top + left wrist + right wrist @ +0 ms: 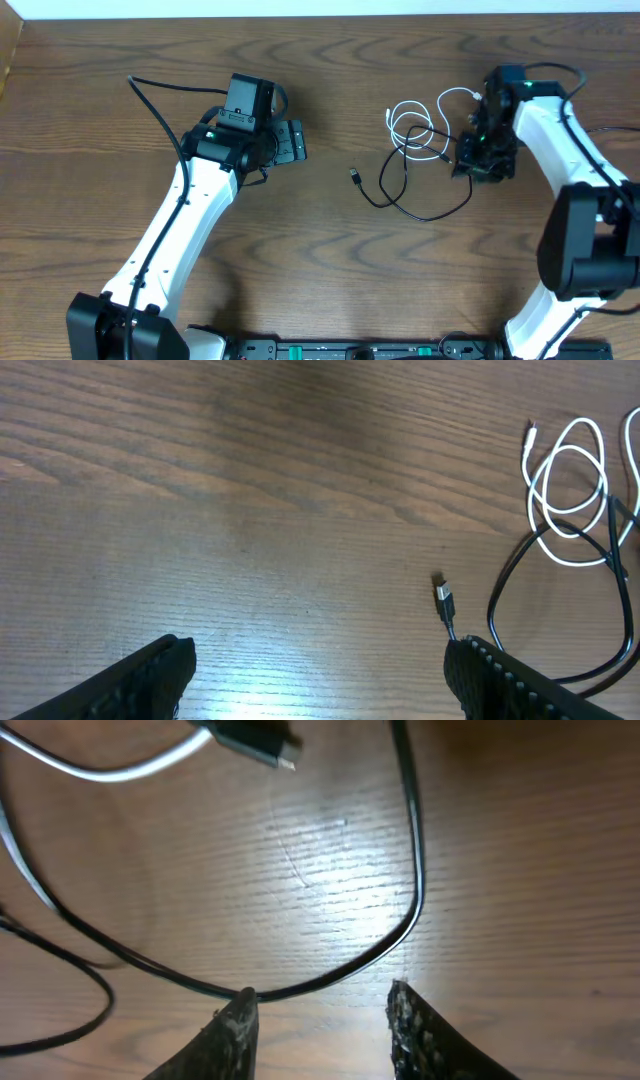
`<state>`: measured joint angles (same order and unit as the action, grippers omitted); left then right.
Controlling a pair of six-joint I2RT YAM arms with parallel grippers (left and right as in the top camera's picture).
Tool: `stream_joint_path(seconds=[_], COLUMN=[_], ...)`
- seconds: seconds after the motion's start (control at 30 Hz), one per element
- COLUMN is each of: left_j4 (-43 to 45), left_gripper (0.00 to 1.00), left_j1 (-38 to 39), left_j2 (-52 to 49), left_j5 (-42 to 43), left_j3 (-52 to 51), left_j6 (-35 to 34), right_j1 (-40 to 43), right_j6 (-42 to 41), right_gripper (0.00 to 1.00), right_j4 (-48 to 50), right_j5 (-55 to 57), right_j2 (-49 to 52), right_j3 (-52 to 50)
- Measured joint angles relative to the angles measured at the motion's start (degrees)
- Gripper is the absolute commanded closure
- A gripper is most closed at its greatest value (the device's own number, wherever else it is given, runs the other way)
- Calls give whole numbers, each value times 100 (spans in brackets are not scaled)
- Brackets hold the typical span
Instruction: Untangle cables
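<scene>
My right gripper moves across the white loops toward the black plug next, then down onto the black cable [430, 217] beside the loops' near edge.
The cables lie tangled right of the table's middle. The white cable [410, 127] forms small loops, and the black cable [430, 217] crosses them and sweeps toward the front, its left plug [355, 175] pointing toward the back. My right gripper [485, 160] hovers at the tangle's right side. In the right wrist view it [320, 1000] is open with nothing between its fingers, and the black cable [415, 870] curves just past the left fingertip [240, 1010]. My left gripper [290, 142] stands wide open over bare wood, left of the black plug [444, 600] and the white loops [604, 475].
The wooden table [320, 270] reaches every edge of the view, with a pale wall strip along the back. Thick black arm wires run over the top of both arms [160, 95]. The arm bases stand at the front left and front right.
</scene>
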<state>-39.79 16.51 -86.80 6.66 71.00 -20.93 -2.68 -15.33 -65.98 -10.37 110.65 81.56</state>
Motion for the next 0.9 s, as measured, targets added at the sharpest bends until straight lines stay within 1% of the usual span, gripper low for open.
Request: stream_joint_path(seconds=[0.33,0.47,0.57,0.63,0.67,0.8,0.9], left_j4=[-9,-9,-15,-15,-22,-24,-26], left_gripper=[15,15,15,15,15,15,15], left_j1=[0,0,0,0,0,0,0], left_j2=[0,0,0,0,0,0,0], left_j5=[0,0,0,0,0,2,0], left_j3=[0,0,0,0,0,0,0], left_j6=[0,0,0,0,2,2,2], right_j1=[-17,-24,-94,-175,-236,-461,-706], right_j6=[-343,-179,-236,-498,-776,-1456,-2103], right_gripper=[60,60,61,62,63,64,65], right_j4=[153,793,1532,2059,2417,3110,3364], right_j5=[553,208,-280,-455,-573,-680,-643], right_j2=[31,31,33,33,33,33,33], right_j3=[-361,-378,-398,-398,-396,-409,-407])
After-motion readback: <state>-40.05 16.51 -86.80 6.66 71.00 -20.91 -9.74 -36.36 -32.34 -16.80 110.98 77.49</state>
